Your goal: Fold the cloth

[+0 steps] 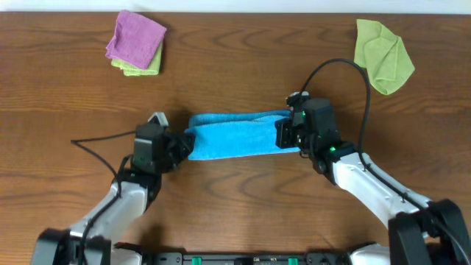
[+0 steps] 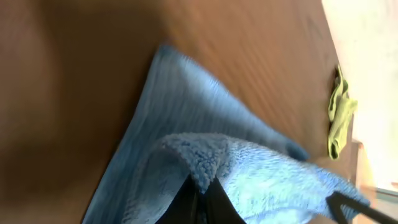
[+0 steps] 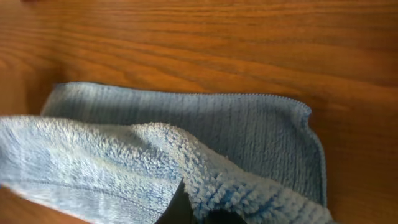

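The flat layer's far corner [image 1: 194, 118] [image 2: 166, 57] lies below and outward, so my left gripper will move outward and down to let go of the pinched fold by it.
The sky-blue cloth [image 1: 239, 135] stretches as a long band between both arms at the table's middle. My left gripper [image 1: 184, 144] is shut on the cloth's left end, and my right gripper [image 1: 283, 134] is shut on its right end. In the left wrist view a fluffy fold of the cloth [image 2: 205, 165] is pinched at my black fingertips [image 2: 202, 193], with a flat layer lying on the wood beneath. In the right wrist view the raised fuzzy edge of the cloth [image 3: 211, 177] drapes over my gripper [image 3: 193, 208], above the flat ribbed layer. No tag shows.
A purple cloth [image 1: 136, 38] lies on a light green one [image 1: 140, 68] at the back left. Another light green cloth [image 1: 381, 55] lies crumpled at the back right, also seen in the left wrist view [image 2: 339, 112]. The wooden table [image 1: 235, 73] runs all around.
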Motion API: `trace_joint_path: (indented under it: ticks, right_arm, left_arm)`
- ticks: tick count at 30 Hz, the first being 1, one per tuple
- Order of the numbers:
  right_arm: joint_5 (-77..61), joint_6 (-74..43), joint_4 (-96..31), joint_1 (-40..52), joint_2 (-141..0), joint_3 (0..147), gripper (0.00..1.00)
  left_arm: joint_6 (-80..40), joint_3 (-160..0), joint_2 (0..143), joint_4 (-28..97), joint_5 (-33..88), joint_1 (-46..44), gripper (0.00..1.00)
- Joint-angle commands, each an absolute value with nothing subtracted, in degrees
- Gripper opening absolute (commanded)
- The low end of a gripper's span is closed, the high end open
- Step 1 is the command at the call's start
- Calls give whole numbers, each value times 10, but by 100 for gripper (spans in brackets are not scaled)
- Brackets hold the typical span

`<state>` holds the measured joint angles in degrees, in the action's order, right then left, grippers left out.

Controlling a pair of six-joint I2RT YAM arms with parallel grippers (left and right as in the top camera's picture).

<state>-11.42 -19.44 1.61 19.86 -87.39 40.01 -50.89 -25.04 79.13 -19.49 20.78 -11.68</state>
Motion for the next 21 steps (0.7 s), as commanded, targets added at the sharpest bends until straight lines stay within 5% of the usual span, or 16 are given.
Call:
trace_joint_path:
  ticks: [1,15,16,19,21]
  right_arm:
    - [-83,-185,28,202,-893,403,1]
    - [-62,-179,86,201,-951,406,1]
    - [-62,-179,88,201,-956,407,5]
    - [-62,-179,95,202,-962,409,36]
    - [-62,-179,98,202,-961,411,65]
  left_arm:
    - [-479,-293,825,-196,189,-116,6]
    - [-475,-342,910,-202,161,-117,6]
    - [-475,-342,910,-202,159,-116,6]
    - [-471,-342,911,-202,153,-116,12]
    - [-466,-342,911,-203,148,-116,39]
